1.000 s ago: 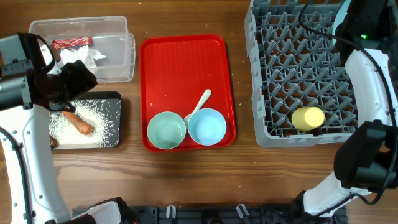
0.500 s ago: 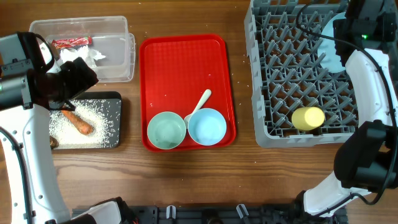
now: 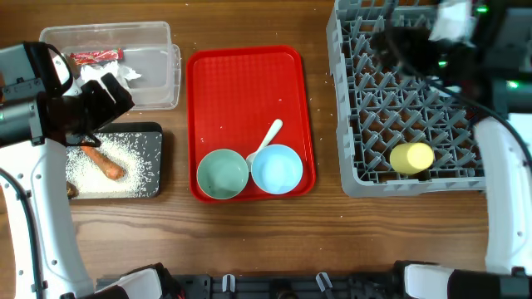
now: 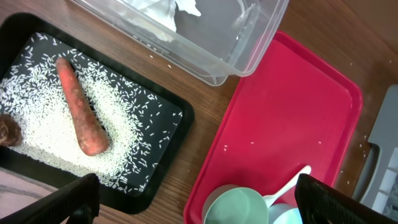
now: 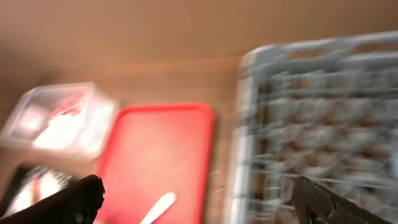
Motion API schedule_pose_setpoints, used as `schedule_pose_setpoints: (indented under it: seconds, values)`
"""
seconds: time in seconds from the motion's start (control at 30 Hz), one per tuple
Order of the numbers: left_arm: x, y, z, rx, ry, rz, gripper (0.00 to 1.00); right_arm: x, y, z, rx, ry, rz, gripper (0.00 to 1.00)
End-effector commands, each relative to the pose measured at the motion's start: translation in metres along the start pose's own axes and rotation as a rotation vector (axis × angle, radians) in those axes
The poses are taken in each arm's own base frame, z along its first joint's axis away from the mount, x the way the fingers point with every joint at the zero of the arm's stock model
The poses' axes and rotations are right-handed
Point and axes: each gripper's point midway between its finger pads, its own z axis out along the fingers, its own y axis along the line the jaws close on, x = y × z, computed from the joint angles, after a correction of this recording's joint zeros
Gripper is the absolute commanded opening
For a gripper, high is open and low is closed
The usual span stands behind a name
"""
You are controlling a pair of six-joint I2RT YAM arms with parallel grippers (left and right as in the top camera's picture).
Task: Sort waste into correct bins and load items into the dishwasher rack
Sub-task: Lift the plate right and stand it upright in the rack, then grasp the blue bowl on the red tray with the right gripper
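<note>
My right gripper should move back and down onto the pale blue bowl's rim [image 3: 300, 172] by the rack next, because the green bowl and spoon [image 3: 268, 137] crowd its other side.
My left gripper [image 3: 104, 94] hangs open and holds nothing between the clear tub [image 3: 158, 79] and the black tray [image 3: 155, 170]. A red wrapper [image 3: 94, 57] and tissue [image 3: 112, 75] lie in the tub. Carrot [image 4: 81, 109], rice [image 4: 134, 134] and a brown scrap [image 4: 7, 132] lie in the black tray. On the red tray [image 3: 241, 83] sit two bowls [image 3: 223, 174] [image 3: 277, 169] and a white spoon [image 3: 268, 137]. My right gripper [image 3: 407, 48], blurred, is open and empty above the grey rack [image 3: 366, 108]. A yellow cup [image 3: 411, 157] lies in the rack.
Brown wooden table [image 3: 249, 232] runs along the front. The rack's tall pegs stand under the right arm. The tub's rim [image 4: 217, 59] is close to the left wrist.
The right gripper opened and its arm swung left over the rack, covering the spot where a pale blue plate stood half a second ago. The left jaws spread a little wider.
</note>
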Motion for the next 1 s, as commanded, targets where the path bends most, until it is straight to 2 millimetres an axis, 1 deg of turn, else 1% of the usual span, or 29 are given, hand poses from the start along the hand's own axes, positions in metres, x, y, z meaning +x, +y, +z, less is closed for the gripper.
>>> schedule_pose_setpoints:
  seconds: [0.0, 0.03, 0.07, 0.1, 0.13, 0.2, 0.23, 0.27, 0.3, 0.33, 0.4, 0.43, 0.47, 0.53, 0.57, 0.6, 0.67, 0.77, 0.83, 0.87, 0.9, 0.97]
  values:
    - [0.008, -0.023, 0.002, 0.047, 0.020, 0.100, 1.00, 0.047, 0.056, 0.028, -0.081, 0.179, -0.016, 1.00]
    - [0.010, -0.029, 0.004, 0.053, 0.027, 0.116, 1.00, 0.067, 0.061, 0.036, 0.000, 0.245, -0.004, 1.00]
    - [0.013, -0.034, 0.005, 0.059, 0.033, 0.130, 1.00, 0.081, 0.064, 0.040, 0.048, 0.291, -0.008, 1.00]
    - [0.015, -0.037, 0.008, 0.061, 0.042, 0.142, 1.00, 0.101, 0.067, 0.046, 0.106, 0.358, -0.017, 1.00]
    - [0.017, -0.040, 0.010, 0.062, 0.052, 0.151, 1.00, 0.115, 0.071, 0.050, 0.125, 0.401, -0.024, 0.99]
    - [0.021, -0.045, 0.018, 0.062, 0.077, 0.166, 1.00, 0.147, 0.084, 0.063, 0.113, 0.498, -0.055, 0.92]
    - [0.022, -0.045, 0.021, 0.060, 0.087, 0.167, 1.00, 0.160, 0.087, 0.069, 0.117, 0.535, -0.056, 0.89]
    - [0.022, -0.045, 0.024, 0.057, 0.095, 0.166, 1.00, 0.173, 0.089, 0.074, 0.118, 0.572, -0.063, 0.84]
    - [0.023, -0.044, 0.028, 0.052, 0.109, 0.164, 1.00, 0.191, 0.090, 0.080, 0.130, 0.618, -0.052, 0.79]
    - [0.024, -0.043, 0.032, 0.048, 0.122, 0.161, 1.00, 0.206, 0.088, 0.085, 0.140, 0.661, -0.053, 0.78]
    - [0.026, -0.043, 0.036, 0.041, 0.138, 0.157, 1.00, 0.225, 0.083, 0.090, 0.162, 0.712, -0.039, 0.75]
    - [0.027, -0.042, 0.039, 0.037, 0.150, 0.156, 1.00, 0.236, 0.078, 0.092, 0.174, 0.744, -0.038, 0.68]
    - [0.028, -0.041, 0.041, 0.033, 0.159, 0.155, 1.00, 0.248, 0.073, 0.093, 0.189, 0.776, -0.032, 0.64]
    - [0.028, -0.041, 0.043, 0.031, 0.164, 0.154, 1.00, 0.263, 0.065, 0.094, 0.209, 0.807, -0.016, 0.57]
    - [0.028, -0.041, 0.043, 0.031, 0.163, 0.154, 1.00, 0.270, 0.062, 0.095, 0.215, 0.814, -0.005, 0.51]
    - [0.028, -0.041, 0.043, 0.032, 0.162, 0.154, 1.00, 0.279, 0.059, 0.098, 0.211, 0.821, 0.000, 0.44]
    - [0.028, -0.041, 0.043, 0.032, 0.162, 0.154, 1.00, 0.289, 0.054, 0.106, 0.202, 0.807, -0.002, 0.32]
    - [0.028, -0.041, 0.043, 0.031, 0.164, 0.154, 1.00, 0.304, 0.046, 0.118, 0.189, 0.779, -0.005, 0.31]
    - [0.028, -0.041, 0.043, 0.031, 0.164, 0.155, 1.00, 0.313, 0.041, 0.122, 0.185, 0.773, -0.009, 0.30]
    - [0.028, -0.041, 0.043, 0.031, 0.164, 0.155, 1.00, 0.317, 0.039, 0.126, 0.174, 0.759, -0.020, 0.24]
    - [0.028, -0.041, 0.043, 0.031, 0.164, 0.154, 1.00, 0.319, 0.038, 0.128, 0.167, 0.753, -0.033, 0.21]
    - [0.028, -0.041, 0.043, 0.031, 0.164, 0.155, 1.00, 0.319, 0.037, 0.128, 0.170, 0.749, -0.040, 0.11]
